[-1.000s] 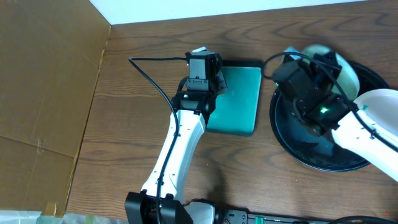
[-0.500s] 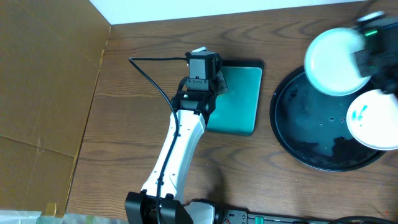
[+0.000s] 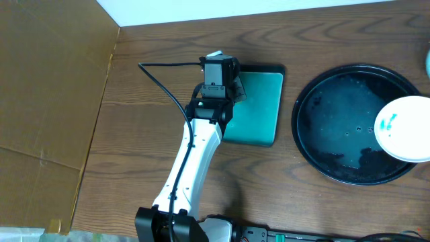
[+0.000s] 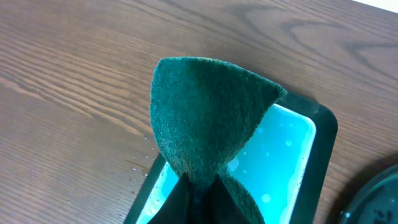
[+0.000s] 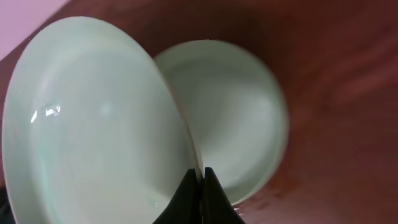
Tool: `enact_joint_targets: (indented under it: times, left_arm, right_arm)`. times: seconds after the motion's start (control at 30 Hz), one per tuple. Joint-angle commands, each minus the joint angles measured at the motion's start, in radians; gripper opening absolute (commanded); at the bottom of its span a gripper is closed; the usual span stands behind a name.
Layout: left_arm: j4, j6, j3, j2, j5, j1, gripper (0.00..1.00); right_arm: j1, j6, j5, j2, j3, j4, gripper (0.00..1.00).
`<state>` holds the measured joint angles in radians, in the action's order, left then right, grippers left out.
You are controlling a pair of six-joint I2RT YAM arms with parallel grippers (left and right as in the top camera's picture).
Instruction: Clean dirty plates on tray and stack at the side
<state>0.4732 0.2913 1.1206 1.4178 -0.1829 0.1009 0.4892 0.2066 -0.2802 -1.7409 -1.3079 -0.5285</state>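
Observation:
I will next lower the plate in my right gripper onto another pale plate [image 5: 227, 118] on the wood below and let go of the plate's rim to stack them.
The black tray [image 3: 336, 114] lies right of centre in the overhead view. One dirty plate [image 3: 405, 128] with a teal smear rests on its right side. My right gripper [image 5: 201, 171] is outside the overhead view. In the right wrist view it is shut on the rim of a pale plate [image 5: 93, 124], held tilted just above another pale plate [image 5: 230, 112] that lies on the wood. My left gripper [image 4: 199, 182] is shut on a dark green sponge [image 4: 205, 112] over the teal dish [image 4: 283, 155]. It also shows in the overhead view [image 3: 220, 70].
The teal dish [image 3: 262, 107] with a black rim holds wet film and sits left of the tray. A cardboard wall [image 3: 47, 101] stands at the left. A black cable [image 3: 161, 84] runs across the table to the left arm.
My right arm has swung right out of the overhead view, carrying a plate off the tray. One plate stays on the tray. The left arm has not moved.

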Motion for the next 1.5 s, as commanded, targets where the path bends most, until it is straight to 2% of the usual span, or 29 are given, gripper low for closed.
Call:
enact_joint_targets:
  times: [0.0,0.1,0.27,0.33,0.43,0.53,0.6,0.8,0.97,1.03,1.13,1.17,1.27,1.47]
  left_arm:
    - [0.001,0.026,0.0,-0.005,-0.009,-0.005,0.07]
    - [0.001,0.026,0.0,-0.005,-0.009,-0.005,0.07]
    - [0.0,0.026,0.0,-0.004,-0.009,-0.005,0.07]
    - [-0.003,0.026,0.0,-0.004,-0.009,-0.005,0.07]
    - [-0.004,0.026,0.0,-0.003,-0.009,-0.005,0.07]
    - [-0.004,0.026,0.0,-0.003,-0.009,-0.005,0.07]
    - [-0.006,0.026,0.0,-0.003,-0.009,-0.005,0.07]
    - [-0.006,0.026,0.0,0.0,-0.009,-0.005,0.07]
    - [-0.008,0.026,0.0,0.0,-0.009,-0.004,0.07]
    - [-0.01,0.026,0.0,0.0,-0.009,-0.005,0.07]
    - [-0.011,0.026,0.0,0.0,-0.009,-0.004,0.07]
    - [-0.011,0.026,0.0,0.0,-0.009,-0.004,0.07]
    - [-0.01,0.026,0.0,0.0,-0.009,-0.005,0.07]
    - [-0.01,0.026,0.0,0.0,-0.009,-0.004,0.08]
  right_arm:
    - [0.028,0.124,0.114,-0.051,-0.006,0.016,0.02]
    - [0.033,0.243,0.273,-0.096,-0.006,0.026,0.01]
    - [0.033,0.23,0.302,-0.146,-0.006,0.097,0.01]
    - [0.033,0.231,0.296,-0.157,-0.006,0.099,0.1]
    - [0.029,0.229,0.262,-0.159,-0.006,0.098,0.17]
    - [0.018,0.153,0.151,-0.159,-0.006,0.11,0.27]
    - [0.006,0.096,0.046,-0.155,-0.006,0.103,0.29]
    - [-0.061,0.072,-0.009,-0.089,-0.006,-0.026,0.33]
    - [-0.168,0.047,0.059,0.054,-0.006,-0.254,0.39]
    - [-0.205,0.047,0.142,0.097,-0.006,-0.322,0.44]
    - [-0.276,0.058,0.275,0.129,-0.006,-0.425,0.79]
    - [-0.294,0.079,0.302,0.129,-0.006,-0.451,0.82]
    - [-0.345,0.127,0.375,0.119,0.014,-0.505,0.86]
    - [-0.391,0.13,0.403,0.119,0.106,-0.462,0.94]
